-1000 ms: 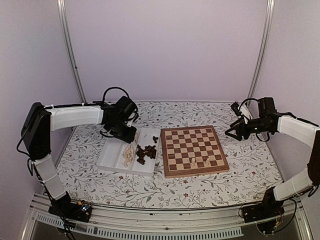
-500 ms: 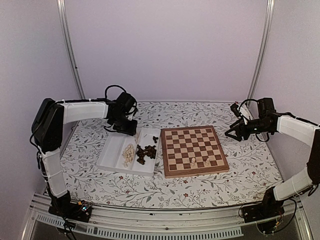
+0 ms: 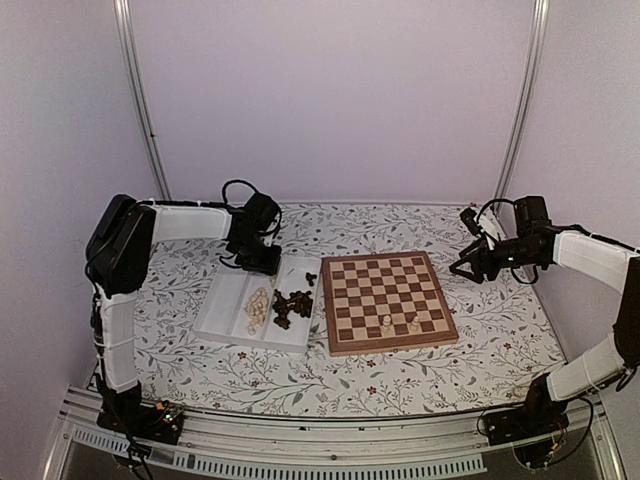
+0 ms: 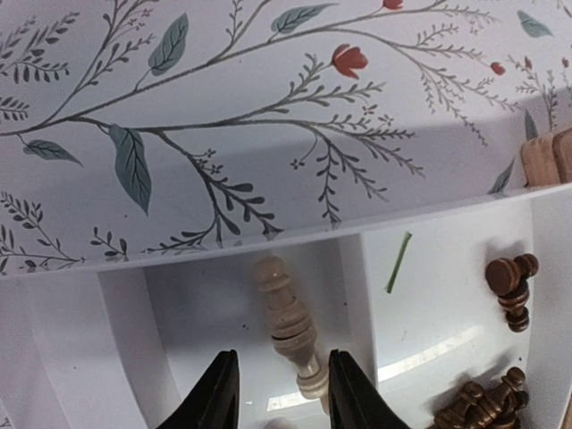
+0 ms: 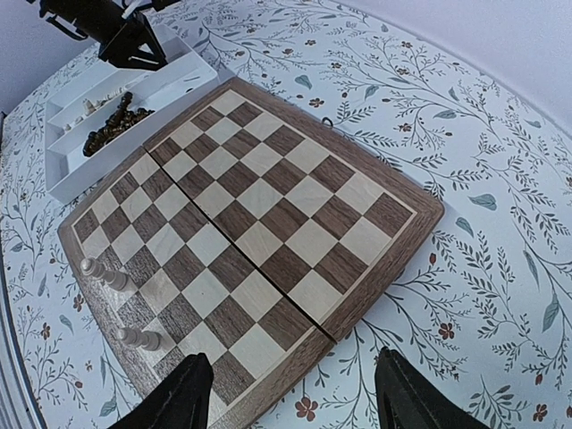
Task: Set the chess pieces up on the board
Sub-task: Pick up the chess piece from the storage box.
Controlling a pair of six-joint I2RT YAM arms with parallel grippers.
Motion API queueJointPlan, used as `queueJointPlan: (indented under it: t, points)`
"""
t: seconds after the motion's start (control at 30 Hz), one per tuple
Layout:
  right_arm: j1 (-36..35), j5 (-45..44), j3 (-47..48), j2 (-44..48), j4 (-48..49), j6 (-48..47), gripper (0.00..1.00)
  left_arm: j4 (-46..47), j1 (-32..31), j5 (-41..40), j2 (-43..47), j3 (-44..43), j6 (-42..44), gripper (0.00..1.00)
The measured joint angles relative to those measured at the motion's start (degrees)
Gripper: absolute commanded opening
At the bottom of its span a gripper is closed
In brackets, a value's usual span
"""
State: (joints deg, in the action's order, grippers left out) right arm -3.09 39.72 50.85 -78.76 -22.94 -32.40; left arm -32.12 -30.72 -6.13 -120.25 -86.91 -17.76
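Observation:
The slim near end (image 4: 311, 377) of the cream piece is still below my left gripper's fingers, so I need to lower that gripper to the piece next, and it's too early to close its fingers.
The board (image 3: 388, 299) lies right of centre, with two cream pieces (image 3: 386, 323) standing near its front edge; they also show in the right wrist view (image 5: 105, 274). My left gripper (image 4: 274, 393) hangs open over the far end of the white tray (image 3: 225, 313), its jaws still above a cream piece (image 4: 286, 319) lying on the tray floor, not closed on it. Dark pieces (image 4: 509, 284) lie in the neighbouring compartment. My right gripper (image 3: 462, 266) is open and empty, held off the board's far right corner (image 5: 420, 210).
The tray holds a heap of cream pieces (image 3: 258, 306) and a heap of dark pieces (image 3: 292, 304), divided by a wall. A flowered cloth (image 3: 470, 350) covers the table. Metal posts stand at the back corners.
My left arm has swung toward the far end of the tray, its gripper now over that end. The right arm has hardly moved.

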Motion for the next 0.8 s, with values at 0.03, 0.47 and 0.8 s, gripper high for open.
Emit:
queueJointPlan:
  t: [0.03, 0.47, 0.8]
  points:
    - [0.0, 0.0, 0.0, -0.1, -0.1, 0.0, 0.65, 0.1, 0.1, 0.1, -0.3, -0.2, -0.1, 0.38]
    - [0.0, 0.1, 0.1, -0.5, -0.3, -0.3, 0.65, -1.5, 0.7, 0.4, -4.5, -3.3, -1.4, 0.3]
    - [-1.0, 0.1, 0.4, -1.0, -0.6, -0.4, 0.65, -4.7, 0.7, 1.3, -3.3, -2.0, -1.7, 0.12]
